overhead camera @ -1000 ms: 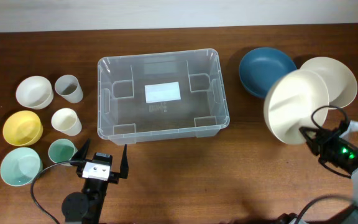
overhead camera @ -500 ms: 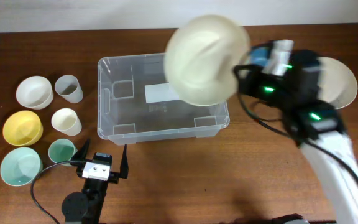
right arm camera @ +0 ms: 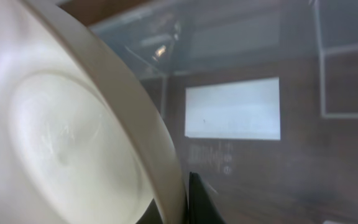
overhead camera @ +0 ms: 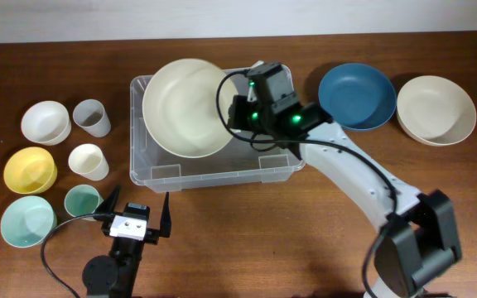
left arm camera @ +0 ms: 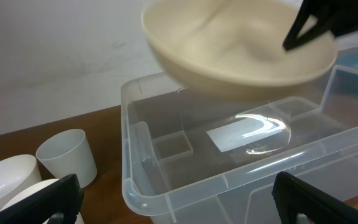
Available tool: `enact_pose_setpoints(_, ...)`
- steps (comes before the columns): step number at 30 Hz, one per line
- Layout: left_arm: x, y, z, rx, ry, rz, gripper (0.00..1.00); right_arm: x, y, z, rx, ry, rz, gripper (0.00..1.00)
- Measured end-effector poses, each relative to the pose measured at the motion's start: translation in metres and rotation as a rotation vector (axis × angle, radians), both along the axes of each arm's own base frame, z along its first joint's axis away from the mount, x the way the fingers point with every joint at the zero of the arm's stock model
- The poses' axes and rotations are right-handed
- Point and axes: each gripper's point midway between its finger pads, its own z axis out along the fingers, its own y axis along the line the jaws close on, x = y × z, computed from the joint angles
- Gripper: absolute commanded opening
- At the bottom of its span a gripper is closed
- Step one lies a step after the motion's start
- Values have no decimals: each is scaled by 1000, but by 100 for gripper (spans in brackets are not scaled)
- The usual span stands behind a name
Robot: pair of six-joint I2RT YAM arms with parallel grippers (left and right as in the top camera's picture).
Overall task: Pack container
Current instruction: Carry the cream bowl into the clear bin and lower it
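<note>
The empty near part of the bin's bottom is below my right gripper. My right gripper needs to move down and slightly back next and let go of the cream bowl's rim there.
The container (overhead camera: 286,164), a large clear plastic bin with a white label on its base (right arm camera: 232,109), stands mid-table; it also shows in the left wrist view (left arm camera: 185,186). My right gripper (overhead camera: 237,116) is shut on the rim of a large cream bowl (overhead camera: 186,106) and holds it over the bin's left half. The bowl fills the left of the right wrist view (right arm camera: 61,143) and hangs above the bin in the left wrist view (left arm camera: 235,46). My left gripper (overhead camera: 137,217) is open and empty in front of the bin.
A blue bowl (overhead camera: 355,95) and a cream bowl (overhead camera: 436,108) sit right of the bin. To its left are a white bowl (overhead camera: 43,122), yellow bowl (overhead camera: 30,170), mint bowl (overhead camera: 26,222) and three cups (overhead camera: 91,117) (overhead camera: 88,161) (overhead camera: 81,199).
My right arm has swung the cream bowl from the right side of the table leftward, to above the bin. The left arm has not moved.
</note>
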Motion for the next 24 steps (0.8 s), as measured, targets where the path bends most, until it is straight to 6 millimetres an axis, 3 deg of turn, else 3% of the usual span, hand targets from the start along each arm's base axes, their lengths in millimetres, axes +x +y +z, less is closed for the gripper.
enact_pose_setpoints(3,0,0,0,0,0,0,100,3,1,-19,-23,27,-12,4)
enact_pose_setpoints(8,0,0,0,0,0,0,100,5,2,-33,-27,57,-27,4)
enact_pose_setpoints(13,0,0,0,0,0,0,100,-1,18,-60,-48,91,0,4)
enact_pose_setpoints(24,0,0,0,0,0,0,100,-10,29,-89,-77,144,19,8)
